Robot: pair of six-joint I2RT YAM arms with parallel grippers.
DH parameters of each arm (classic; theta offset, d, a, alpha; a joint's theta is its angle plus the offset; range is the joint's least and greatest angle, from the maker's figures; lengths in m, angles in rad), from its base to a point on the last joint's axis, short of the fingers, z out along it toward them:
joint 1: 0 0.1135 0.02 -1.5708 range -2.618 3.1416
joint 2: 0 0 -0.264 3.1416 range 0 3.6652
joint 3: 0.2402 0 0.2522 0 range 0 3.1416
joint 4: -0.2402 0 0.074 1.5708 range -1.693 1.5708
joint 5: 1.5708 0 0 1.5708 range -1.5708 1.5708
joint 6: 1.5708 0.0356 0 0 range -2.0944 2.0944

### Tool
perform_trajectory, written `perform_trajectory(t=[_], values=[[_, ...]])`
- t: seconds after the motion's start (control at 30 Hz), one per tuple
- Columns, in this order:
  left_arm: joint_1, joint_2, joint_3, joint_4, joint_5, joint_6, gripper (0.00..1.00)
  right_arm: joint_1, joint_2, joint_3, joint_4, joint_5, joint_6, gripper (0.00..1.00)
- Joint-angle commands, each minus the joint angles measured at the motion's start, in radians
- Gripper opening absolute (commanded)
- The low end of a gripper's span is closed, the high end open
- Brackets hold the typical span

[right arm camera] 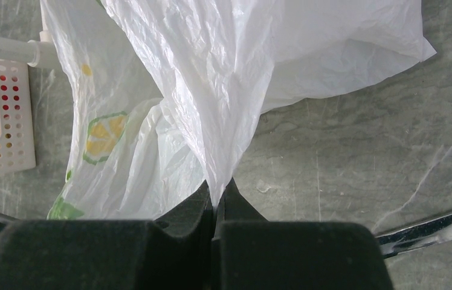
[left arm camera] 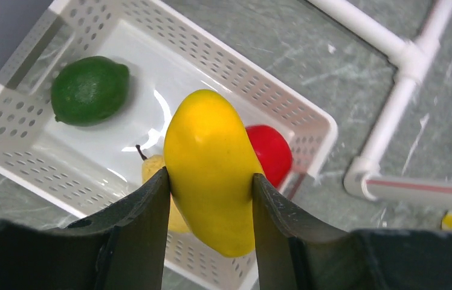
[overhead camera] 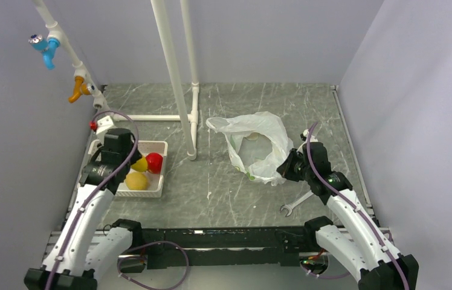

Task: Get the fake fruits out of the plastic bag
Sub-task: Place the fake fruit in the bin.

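My left gripper moves down next toward the patch of the tray's bottom between the green and red fruits and releases the mango, since that patch is still open.
My left gripper (left arm camera: 210, 181) is shut on a yellow mango-shaped fruit (left arm camera: 211, 145) and holds it above the white latticed tray (left arm camera: 308, 118). In the tray lie a dark green round fruit (left arm camera: 89, 90), a red fruit (left arm camera: 270, 154) and a yellow stemmed fruit (left arm camera: 153, 169), partly hidden by the mango. In the top view the left gripper (overhead camera: 132, 162) hovers over the tray (overhead camera: 151, 145). My right gripper (right arm camera: 216, 194) is shut on a fold of the plastic bag (right arm camera: 211, 78). The bag (overhead camera: 254, 142) lies open at mid table, with the right gripper (overhead camera: 287, 166) at its near right edge.
A white pipe frame (overhead camera: 190, 121) stands between the tray and the bag. A metal wrench (overhead camera: 295, 202) lies near the front edge by the right arm. Grey walls close in the left, back and right sides.
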State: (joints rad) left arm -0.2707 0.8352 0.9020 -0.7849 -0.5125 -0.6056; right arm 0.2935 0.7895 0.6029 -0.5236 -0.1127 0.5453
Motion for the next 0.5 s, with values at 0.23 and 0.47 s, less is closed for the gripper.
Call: perform_trajectory(t=[0.23,0.47], values=[[0.51,0.046,-0.146,0.265,0.568,-0.046,0.37,0.0,-0.013,0.03,-0.001,-0.01,-0.008,0.0],[0.623,0.099,-0.166,0.298,0.679,-0.021,0.79,-0.001,0.009,0.015,0.029,-0.048,0.003,0.0]])
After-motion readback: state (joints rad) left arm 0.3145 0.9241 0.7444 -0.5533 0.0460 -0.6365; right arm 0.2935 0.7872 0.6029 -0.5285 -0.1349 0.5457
